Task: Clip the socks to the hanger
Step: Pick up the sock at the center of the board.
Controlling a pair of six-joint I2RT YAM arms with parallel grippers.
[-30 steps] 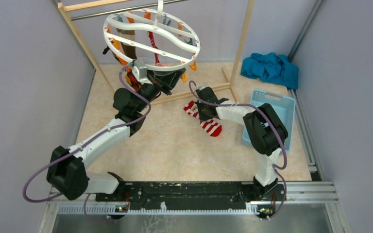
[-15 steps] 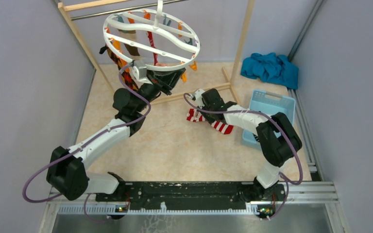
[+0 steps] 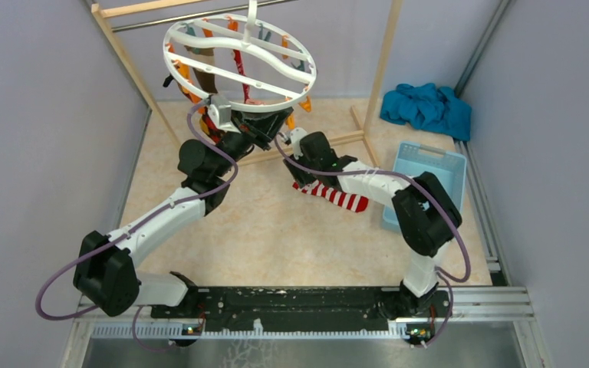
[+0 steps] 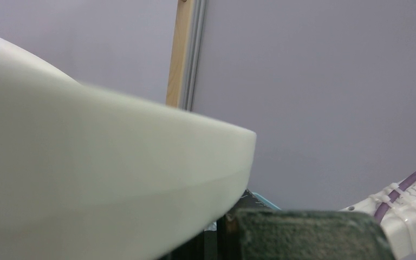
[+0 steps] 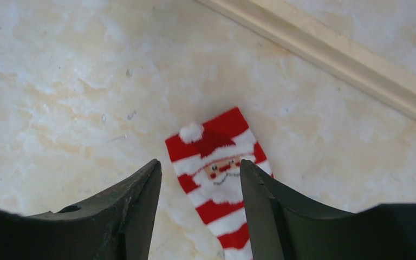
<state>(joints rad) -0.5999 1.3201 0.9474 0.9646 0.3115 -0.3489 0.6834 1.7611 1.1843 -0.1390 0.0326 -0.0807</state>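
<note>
Next, my right gripper moves down toward the floor onto the flat sock's cuff by the white pom-pom [image 3: 297, 186] [image 5: 190, 145]: its open fingers still hover above the sock.
The hanger [image 3: 238, 65], a white ring with orange and teal clips, hangs from the rack with several socks clipped under it. My left gripper [image 3: 259, 126] is at its near rim. The blurred white rim [image 4: 86, 173] fills the left wrist view above one dark finger pad [image 4: 303, 235]. The jaws are shut, and what lies between them is hidden. A red-and-white striped sock [image 3: 339, 196] lies flat on the floor. My right gripper [image 3: 310, 169] hovers over its cuff end. In the right wrist view the right gripper [image 5: 199, 165] is open, and its fingers straddle the Santa-face sock [image 5: 216, 162].
A wooden rack [image 3: 383, 69] stands at the back, and its base bar [image 5: 330, 54] runs just beyond the sock. A light blue basket [image 3: 429, 180] sits to the right. A teal-blue cloth heap [image 3: 427, 107] lies in the far right corner. Grey walls close both sides.
My right gripper has let go of the striped sock and now stands over it. The right arm dragged the sock out to the right, then let it go and rose. The left arm has not moved.
</note>
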